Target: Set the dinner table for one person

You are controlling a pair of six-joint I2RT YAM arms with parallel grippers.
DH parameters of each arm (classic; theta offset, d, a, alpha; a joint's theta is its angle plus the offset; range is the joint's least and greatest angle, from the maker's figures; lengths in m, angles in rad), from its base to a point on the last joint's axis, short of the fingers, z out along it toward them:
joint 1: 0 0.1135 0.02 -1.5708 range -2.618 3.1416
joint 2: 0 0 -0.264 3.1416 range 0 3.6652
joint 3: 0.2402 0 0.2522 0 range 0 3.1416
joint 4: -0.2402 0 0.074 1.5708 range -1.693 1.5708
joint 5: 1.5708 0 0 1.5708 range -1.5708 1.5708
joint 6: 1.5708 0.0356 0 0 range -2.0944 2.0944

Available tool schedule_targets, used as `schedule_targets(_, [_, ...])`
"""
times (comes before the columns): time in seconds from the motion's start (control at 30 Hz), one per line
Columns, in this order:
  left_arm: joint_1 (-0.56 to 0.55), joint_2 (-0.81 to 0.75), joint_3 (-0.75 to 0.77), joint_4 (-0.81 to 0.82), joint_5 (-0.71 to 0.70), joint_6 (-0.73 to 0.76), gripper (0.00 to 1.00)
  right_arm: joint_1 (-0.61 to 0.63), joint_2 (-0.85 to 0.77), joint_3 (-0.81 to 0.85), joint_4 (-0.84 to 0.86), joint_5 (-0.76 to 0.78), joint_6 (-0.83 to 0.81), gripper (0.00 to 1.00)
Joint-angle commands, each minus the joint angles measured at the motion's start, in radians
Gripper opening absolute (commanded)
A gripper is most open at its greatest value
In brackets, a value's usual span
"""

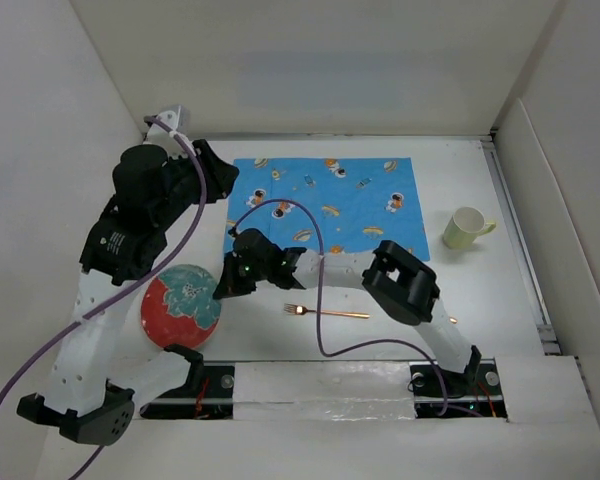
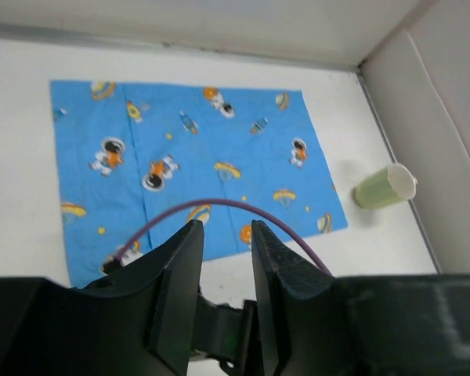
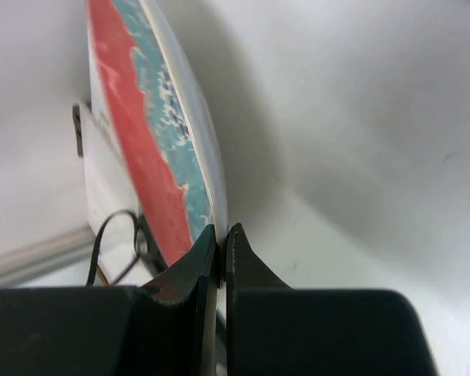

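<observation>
I need to move my right gripper outward and let go of the plate (image 1: 180, 305) on the placemat's middle (image 1: 322, 212), because that is outward of the gripper, to its right in the top view.
A red and teal plate (image 1: 180, 305) is held up off the white dinner table (image 1: 500, 300) at the near left. My right gripper (image 1: 220, 284) reaches across to it and is shut on its right rim. In the right wrist view the plate (image 3: 153, 141) is seen edge-on, with its rim pinched between the jaws of the right gripper (image 3: 221, 235). My left gripper (image 1: 228, 180) hovers at the left edge of the blue patterned placemat (image 1: 330, 205), open and empty. In the left wrist view the left gripper (image 2: 225, 235) looks down at the placemat (image 2: 196, 164).
A gold fork (image 1: 325, 312) lies on the table near the front, right of the plate. A pale green cup (image 1: 465, 227) stands right of the placemat and also shows in the left wrist view (image 2: 384, 186). White walls enclose the table. A purple cable (image 1: 315, 260) arcs over the right arm.
</observation>
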Motion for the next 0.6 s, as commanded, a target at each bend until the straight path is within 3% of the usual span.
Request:
schedule_targets(0.0, [-0.003,0.022,0.094,0.005,-0.114,0.032,0.3,-0.024,-0.183,0.078,-0.006,-0.03,-0.123,0.0])
schedule_targets(0.2, [-0.003,0.075,0.133,0.032,-0.147,0.023,0.37,-0.215,-0.361,0.046,-0.001,-0.094,-0.115,0.0])
schedule_targets(0.27, [-0.003,0.073,0.09,0.066,-0.133,-0.007,0.4,-0.271,-0.407,0.005,-0.003,-0.099,-0.121,0.0])
schedule_targets(0.3, [-0.003,0.053,0.026,0.1,-0.113,-0.036,0.43,-0.397,-0.471,-0.1,0.009,-0.112,-0.118,0.0])
schedule_targets(0.57, [-0.003,0.064,-0.137,0.123,-0.096,-0.054,0.43,-0.683,-0.515,-0.217,0.06,-0.241,-0.084,0.0])
